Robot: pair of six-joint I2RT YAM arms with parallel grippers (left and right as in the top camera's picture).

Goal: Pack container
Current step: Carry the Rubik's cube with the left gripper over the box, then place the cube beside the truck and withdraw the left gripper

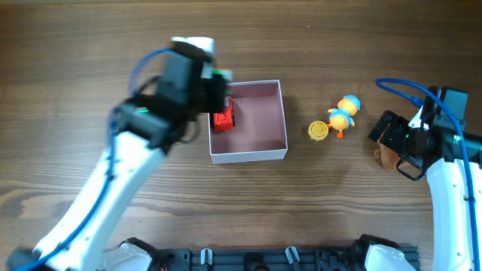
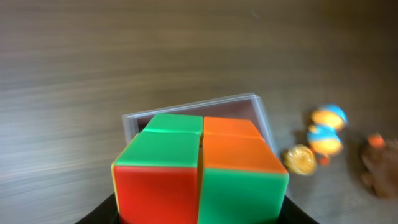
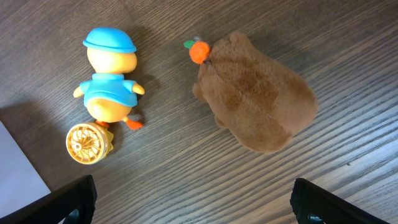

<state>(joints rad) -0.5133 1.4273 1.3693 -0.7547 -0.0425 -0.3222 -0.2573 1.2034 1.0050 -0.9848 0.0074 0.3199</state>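
Note:
I will next move my left gripper down and to the right in the overhead view, over the container's pink bottom beside the red toy. The cube has room there.
The container, a square white-walled box with a dusty-pink inside, sits mid-table; its rim also shows in the left wrist view. My left gripper is shut on a red, green and orange cube and holds it at the container's left wall. The cube fills the lower middle of the left wrist view and hides the fingertips. My right gripper is open and empty, just above a brown plush toy, which lies at the right of the table.
A yellow duck toy with a blue hat and a yellow wheel lie between the container and the plush. The container's white corner shows at the left edge of the right wrist view.

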